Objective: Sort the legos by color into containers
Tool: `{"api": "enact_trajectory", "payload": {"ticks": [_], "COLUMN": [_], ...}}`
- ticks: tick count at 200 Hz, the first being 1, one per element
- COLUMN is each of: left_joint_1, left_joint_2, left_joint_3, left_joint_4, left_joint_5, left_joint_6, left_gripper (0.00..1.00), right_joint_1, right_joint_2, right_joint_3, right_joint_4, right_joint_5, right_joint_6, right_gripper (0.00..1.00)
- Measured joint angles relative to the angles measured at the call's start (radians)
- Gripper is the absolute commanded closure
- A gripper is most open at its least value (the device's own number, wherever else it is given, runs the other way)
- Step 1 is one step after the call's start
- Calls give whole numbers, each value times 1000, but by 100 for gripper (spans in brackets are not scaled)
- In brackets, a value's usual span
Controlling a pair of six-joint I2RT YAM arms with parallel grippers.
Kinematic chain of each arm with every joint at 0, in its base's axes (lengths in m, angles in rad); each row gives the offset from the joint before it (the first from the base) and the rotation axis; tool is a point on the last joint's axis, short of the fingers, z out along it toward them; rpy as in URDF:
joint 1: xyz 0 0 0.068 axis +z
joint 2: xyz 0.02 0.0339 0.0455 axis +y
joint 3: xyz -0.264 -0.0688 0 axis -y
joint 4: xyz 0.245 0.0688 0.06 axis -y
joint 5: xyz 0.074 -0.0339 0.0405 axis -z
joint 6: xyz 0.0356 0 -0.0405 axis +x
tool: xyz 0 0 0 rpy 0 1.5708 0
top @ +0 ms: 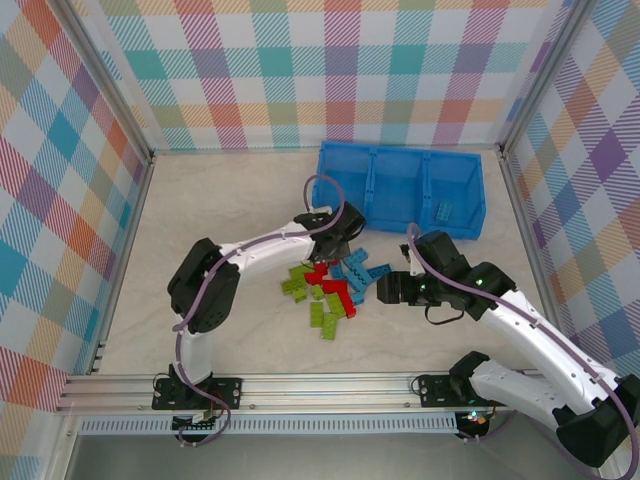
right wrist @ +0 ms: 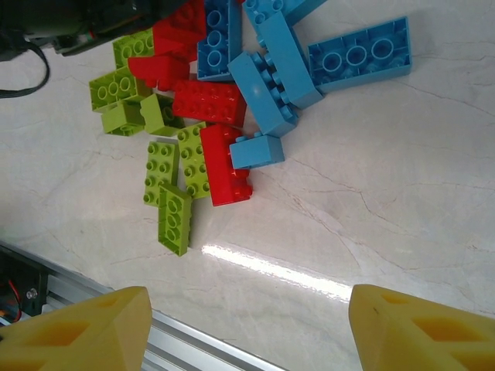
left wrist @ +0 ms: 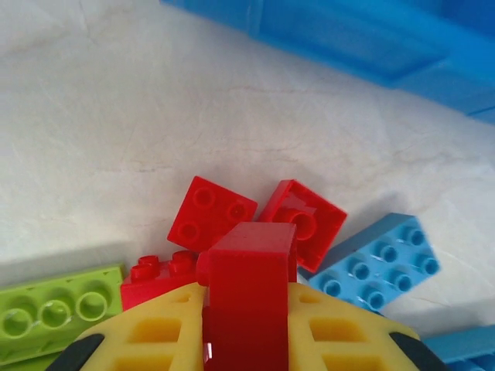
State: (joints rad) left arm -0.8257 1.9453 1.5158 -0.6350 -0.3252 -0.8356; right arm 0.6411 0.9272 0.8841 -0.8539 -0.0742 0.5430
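Note:
My left gripper will move outward next, over the blue tray's empty end section that lies outward of it, then release the red brick there.
A heap of red, lime green and light blue legos [top: 330,288] lies in the middle of the table, seen closer in the right wrist view [right wrist: 224,100]. My left gripper [top: 335,250] is over the heap's far side, shut on a red brick [left wrist: 247,290] held upright between its yellow fingers [left wrist: 155,332]. More red bricks [left wrist: 210,210] and a light blue plate [left wrist: 379,263] lie just beyond it. My right gripper [top: 385,290] stands open beside the heap's right edge, its fingers [right wrist: 85,332] wide apart over bare table. The blue tray of containers [top: 400,185] sits behind, one light blue brick [top: 443,212] in its right compartment.
Checkered walls enclose the table on three sides. An aluminium rail [top: 300,385] runs along the near edge, also at the bottom of the right wrist view [right wrist: 193,348]. Bare tabletop [top: 220,200] spreads left of the heap and tray.

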Motion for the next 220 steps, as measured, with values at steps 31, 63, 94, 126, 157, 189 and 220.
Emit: {"api": "enact_trajectory", "payload": {"ticks": [31, 63, 94, 126, 157, 189, 220], "left_joint_1": [30, 103, 143, 148, 146, 145, 137], "left_joint_2": [2, 138, 309, 433, 463, 454, 329], "left_joint_3": [135, 406, 566, 632, 646, 654, 510], "left_joint_4": [6, 46, 85, 90, 89, 89, 124], "left_joint_5": [-45, -69, -99, -103, -92, -91, -86], "left_joint_6": [72, 169, 243, 299, 314, 316, 319], "left_gripper": [89, 90, 90, 83, 66, 58, 49], "right_joint_1": [0, 0, 1, 1, 1, 1, 2], "right_joint_2": [-3, -3, -8, -35, -65, -70, -42], "right_joint_3": [0, 0, 0, 0, 0, 0, 0], "right_joint_4": [16, 37, 40, 30, 22, 21, 23], "right_joint_5": [-6, -16, -16, -16, -13, -8, 4], "right_joint_6": [3, 8, 19, 25, 34, 45, 45], "right_gripper": [30, 30, 29, 26, 24, 23, 23]}}
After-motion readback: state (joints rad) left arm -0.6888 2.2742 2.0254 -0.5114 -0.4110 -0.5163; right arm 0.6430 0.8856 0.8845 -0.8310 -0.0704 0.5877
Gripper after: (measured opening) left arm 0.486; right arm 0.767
